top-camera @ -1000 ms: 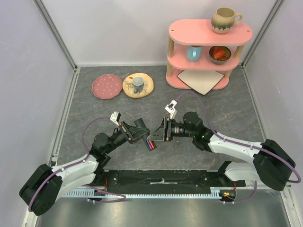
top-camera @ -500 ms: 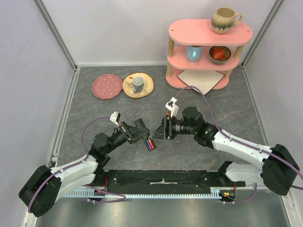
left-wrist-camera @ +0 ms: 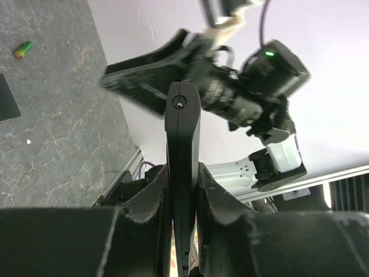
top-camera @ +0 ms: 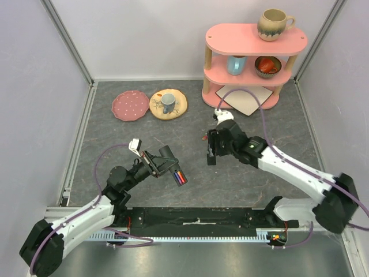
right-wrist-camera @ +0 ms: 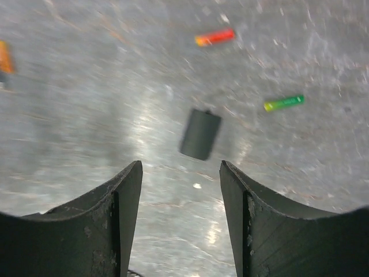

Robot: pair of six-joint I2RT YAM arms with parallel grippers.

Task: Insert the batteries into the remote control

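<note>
Next, my right gripper comes down around the long sides of the small black rectangular piece (top-camera: 211, 160) (right-wrist-camera: 200, 134) and closes, as it lies flat on the tabletop below the open fingers.
My left gripper (top-camera: 173, 171) is shut on the black remote control (top-camera: 180, 176), held off the table; blue and red batteries (top-camera: 181, 178) lie in its open end. In the left wrist view the remote (left-wrist-camera: 183, 133) stands edge-on between the fingers, and a green battery (left-wrist-camera: 23, 49) lies on the table. My right gripper (top-camera: 210, 151) points down at the table, open and empty. Below its jaws (right-wrist-camera: 180, 173) lie a small black rectangular piece (right-wrist-camera: 200, 134), a red battery (right-wrist-camera: 214, 37) and a green battery (right-wrist-camera: 283, 103).
A pink three-tier shelf (top-camera: 253, 40) with mugs and a bowl stands at the back right, a white sheet (top-camera: 245, 98) under it. A pink plate (top-camera: 130, 106) and a yellow plate (top-camera: 176, 107) with a mug (top-camera: 168, 102) sit at the back left.
The right gripper has pulled away from the remote, moved back and right, and turned down toward the table with wider jaws. The left arm has shifted slightly left with the remote.
</note>
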